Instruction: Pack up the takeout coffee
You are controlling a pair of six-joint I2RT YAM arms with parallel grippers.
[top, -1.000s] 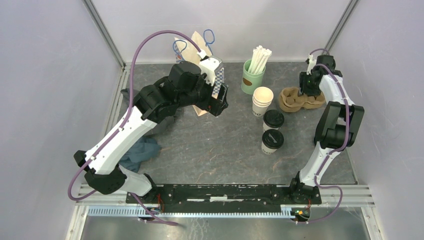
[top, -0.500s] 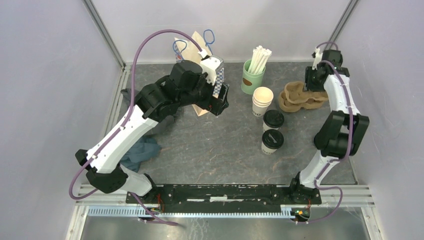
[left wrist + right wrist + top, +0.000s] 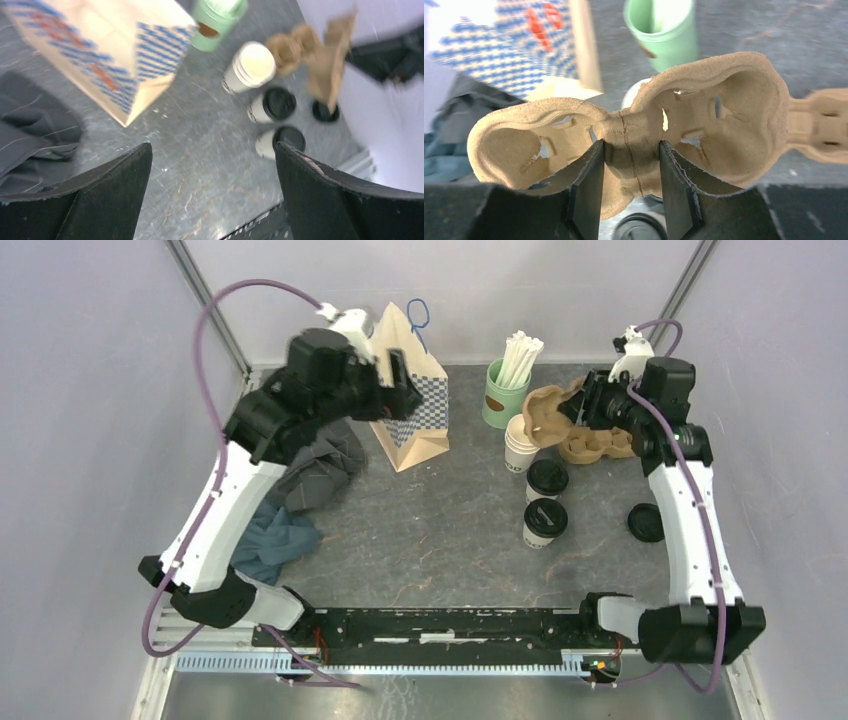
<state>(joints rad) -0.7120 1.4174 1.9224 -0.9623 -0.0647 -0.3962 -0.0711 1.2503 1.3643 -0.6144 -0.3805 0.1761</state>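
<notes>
My left gripper is open, and the paper bag's rim (image 3: 95, 44) on the dark cloth's side is below and outward of its fingers. It needs to move outward and down onto that rim next.
Two takeout coffees, white cups with black lids (image 3: 547, 478) (image 3: 545, 520), stand right of centre; they also show in the left wrist view (image 3: 273, 105) (image 3: 281, 142). A loose black lid (image 3: 646, 522) lies to their right. My right gripper (image 3: 590, 406) is shut on the middle bridge of a brown pulp cup carrier (image 3: 624, 125), holding it tilted in the air above a stack of open white cups (image 3: 523, 440). My left gripper (image 3: 396, 385) is open and empty (image 3: 212, 192), held high beside the paper bag (image 3: 410, 420).
A green cup of white straws (image 3: 505, 390) stands behind the cup stack. More pulp carriers (image 3: 605, 445) lie on the table under my right gripper. Dark and blue cloths (image 3: 300, 490) lie at the left. Walls close off the back and both sides.
My right gripper has taken one carrier and lifted it leftward off the pile. My left arm has risen and drawn back left from the bag's front. The loose lid has come into view.
</notes>
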